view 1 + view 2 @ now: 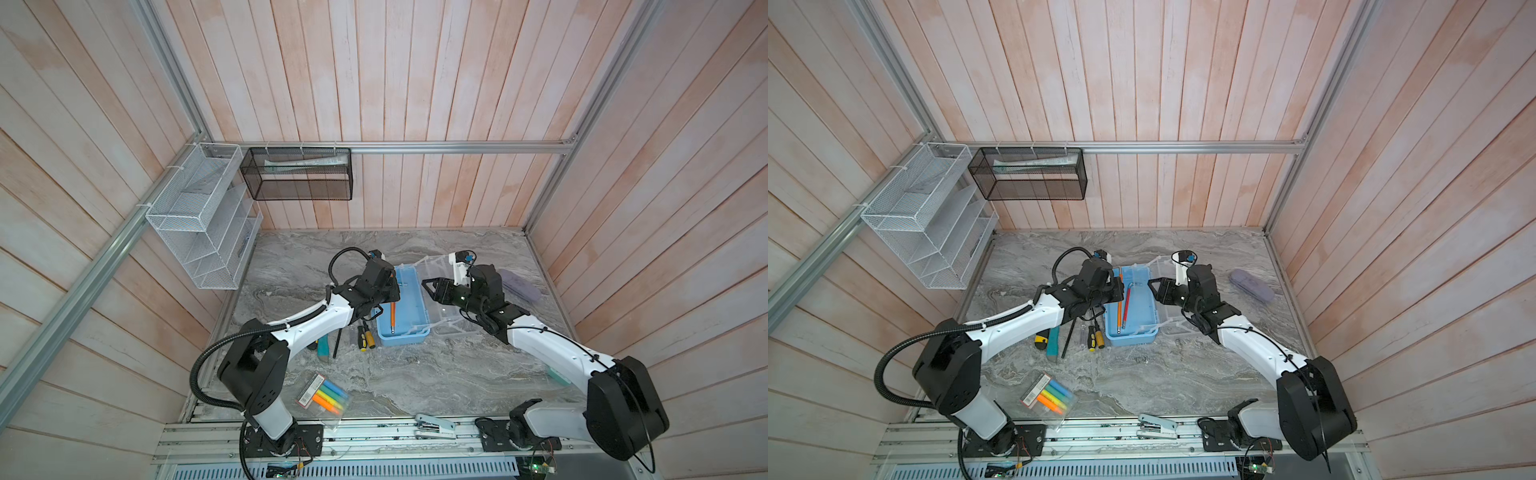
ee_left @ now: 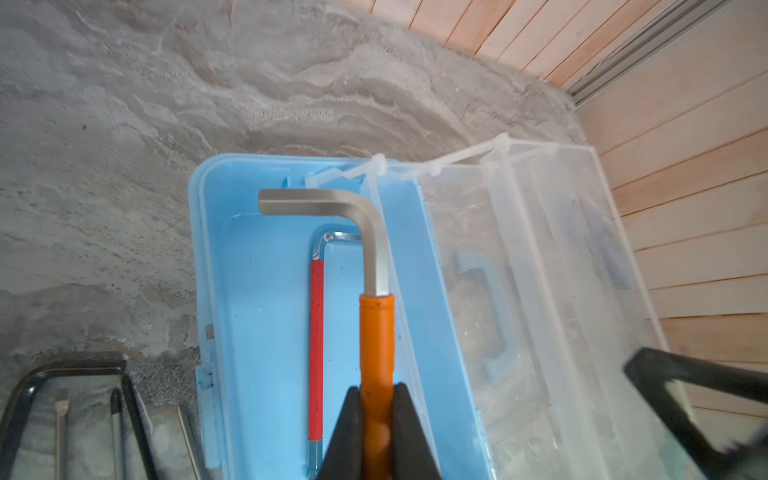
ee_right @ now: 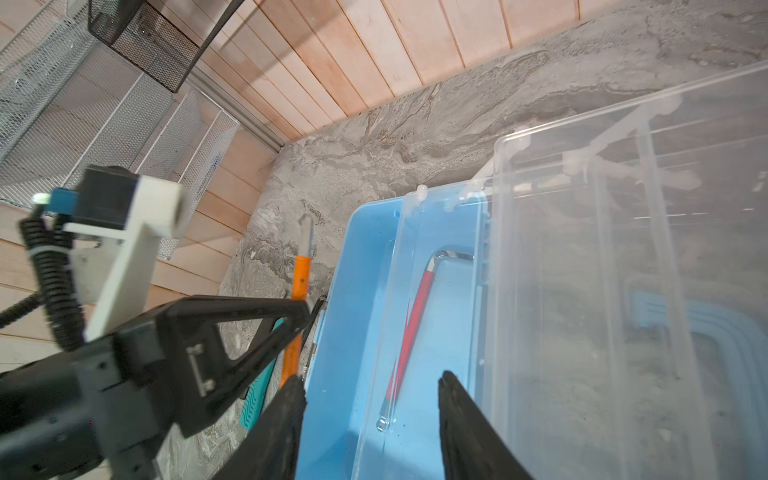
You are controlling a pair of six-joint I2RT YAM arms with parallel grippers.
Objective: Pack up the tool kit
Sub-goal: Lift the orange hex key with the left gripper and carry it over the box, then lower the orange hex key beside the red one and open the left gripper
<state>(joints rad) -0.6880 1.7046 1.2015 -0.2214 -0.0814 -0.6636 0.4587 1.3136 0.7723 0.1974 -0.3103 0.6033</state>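
Observation:
The left gripper moves down toward the box's side opposite the lid next and releases, since the box's bottom [image 1: 387, 321] [image 2: 268, 336] beside the red hex key is bare there.
The tool kit [image 1: 401, 338] [image 1: 1133, 334] is a light-blue box lying open mid-table, its transparent lid [image 1: 440, 270] [image 2: 540, 291] swung out to the right. My left gripper [image 2: 376, 388] [image 1: 390, 291] is shut on an orange-sleeved hex key [image 2: 376, 332] [image 1: 1119, 307], held over the box's left part with the bent steel end pointing away. A red-sleeved hex key [image 2: 316, 332] [image 3: 411, 324] lies on the box floor. My right gripper [image 3: 370, 378] [image 1: 428, 286] hangs open above the box's right side by the lid hinge, with nothing gripped.
Left of the box lie yellow-handled screwdrivers [image 1: 365, 336], a black hex key [image 1: 337, 343] and a teal tool [image 1: 323, 347]. A highlighter packet [image 1: 326, 395] and a stapler [image 1: 434, 426] sit near the front edge. A lilac case [image 1: 519, 284] lies right. Mesh racks [image 1: 199, 220] hang at back left.

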